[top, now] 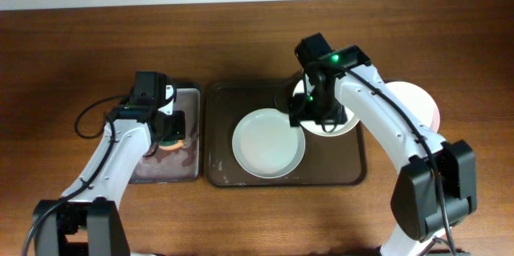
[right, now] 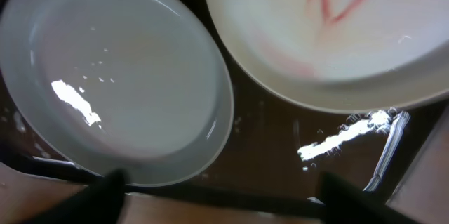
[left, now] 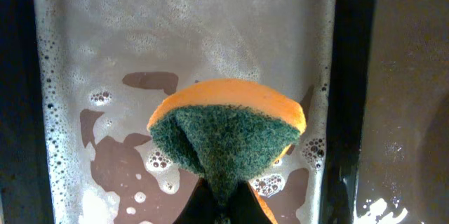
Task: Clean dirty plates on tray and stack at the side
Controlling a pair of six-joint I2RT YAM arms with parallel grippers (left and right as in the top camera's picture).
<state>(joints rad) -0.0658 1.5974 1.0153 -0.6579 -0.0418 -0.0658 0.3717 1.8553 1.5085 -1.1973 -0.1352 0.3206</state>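
The soapy, brownish water in the smaller black tray point(top: 173, 160) point(left: 210, 62) is below my left gripper. My left gripper should lower the hanging sponge into it next and let the sponge go.
The dark brown tray point(top: 337, 164) holds a wiped pale plate point(top: 269, 142) at its middle and a second plate point(top: 341, 125) to the right, mostly hidden under my right arm. In the right wrist view the wiped plate point(right: 119, 76) lies left, and the second plate point(right: 337, 34) shows red sauce streaks. A third plate point(top: 416, 99) sits on the table right of the tray. My right gripper point(top: 309, 110) is open and empty point(right: 224, 199) above the tray between the two plates. My left gripper point(top: 167, 132) is shut on an orange-and-green sponge point(left: 224, 133).
A smaller black tray point(top: 161, 172) left of the brown tray holds soapy, brownish water point(left: 175, 27); the sponge hangs over it. The table's far edge runs along the top of the overhead view.
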